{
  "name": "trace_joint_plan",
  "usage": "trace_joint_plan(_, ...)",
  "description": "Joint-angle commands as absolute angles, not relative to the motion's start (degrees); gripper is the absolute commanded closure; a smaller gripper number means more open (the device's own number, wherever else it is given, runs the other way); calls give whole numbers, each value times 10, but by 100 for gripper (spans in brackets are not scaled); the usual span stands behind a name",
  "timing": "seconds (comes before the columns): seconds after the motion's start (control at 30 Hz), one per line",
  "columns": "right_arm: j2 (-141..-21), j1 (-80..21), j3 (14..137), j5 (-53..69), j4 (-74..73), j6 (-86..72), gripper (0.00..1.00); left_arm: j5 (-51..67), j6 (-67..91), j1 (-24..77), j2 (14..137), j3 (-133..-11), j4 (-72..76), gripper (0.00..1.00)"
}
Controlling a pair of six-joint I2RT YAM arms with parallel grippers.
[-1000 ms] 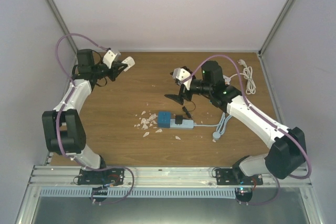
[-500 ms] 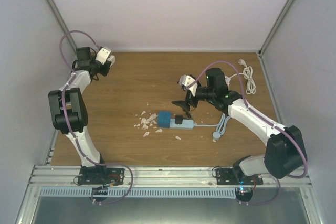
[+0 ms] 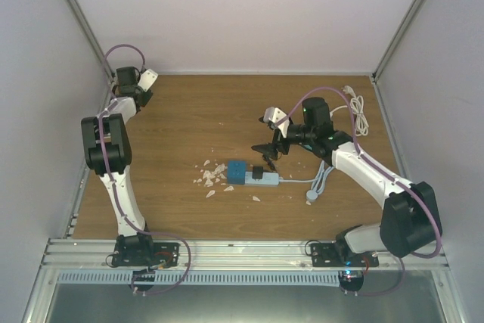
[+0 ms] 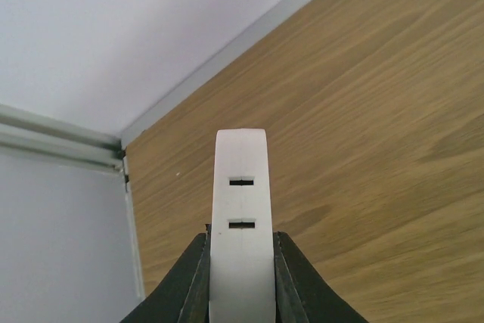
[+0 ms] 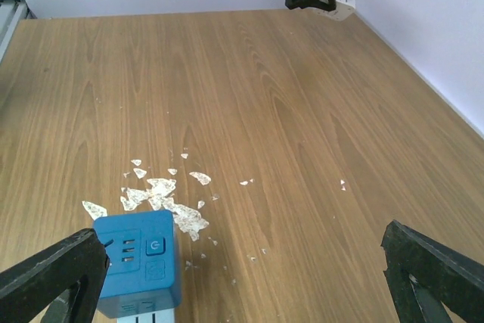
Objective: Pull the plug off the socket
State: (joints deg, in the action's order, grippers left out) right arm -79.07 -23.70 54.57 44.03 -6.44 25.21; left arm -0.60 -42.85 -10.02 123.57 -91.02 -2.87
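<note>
My left gripper comes down to the bare wood in the far corner of the table next and releases the white slotted piece (image 4: 240, 209).
A white power strip (image 3: 266, 180) lies at mid-table with a blue cube adapter (image 3: 237, 172) at its left end and a black plug (image 3: 258, 172) beside the cube. My right gripper (image 3: 267, 152) hangs open just above and behind the strip. In the right wrist view its gripper (image 5: 242, 285) is wide open and empty; the blue cube (image 5: 137, 262) sits by the left finger (image 5: 53, 277), and the black plug is hidden. My left gripper (image 3: 142, 85) is at the far-left back corner. In the left wrist view its gripper (image 4: 240, 262) is shut on a white slotted piece (image 4: 240, 209).
White flakes (image 3: 208, 179) are scattered left of the cube and also show in the right wrist view (image 5: 162, 194). The strip's grey cable (image 3: 321, 178) runs right. A coiled white cable (image 3: 358, 115) lies at the back right. Walls enclose the table.
My left arm has swung back into the far-left corner. My right gripper has moved a little right and lower over the strip, still open.
</note>
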Motion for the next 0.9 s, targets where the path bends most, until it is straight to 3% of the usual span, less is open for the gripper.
trace_joint_plan(0.0,-779,-230,539,457,-61,250,0,-78,-478,-103,1263,-918,50,100)
trace_joint_plan(0.5,-790,-230,539,464,-65,255,0,-100,-522,-99,1296,-877,91,89)
trace_joint_plan(0.87,-786,-229,536,471,-72,271,0,-40,-494,-98,1254,-872,12,46)
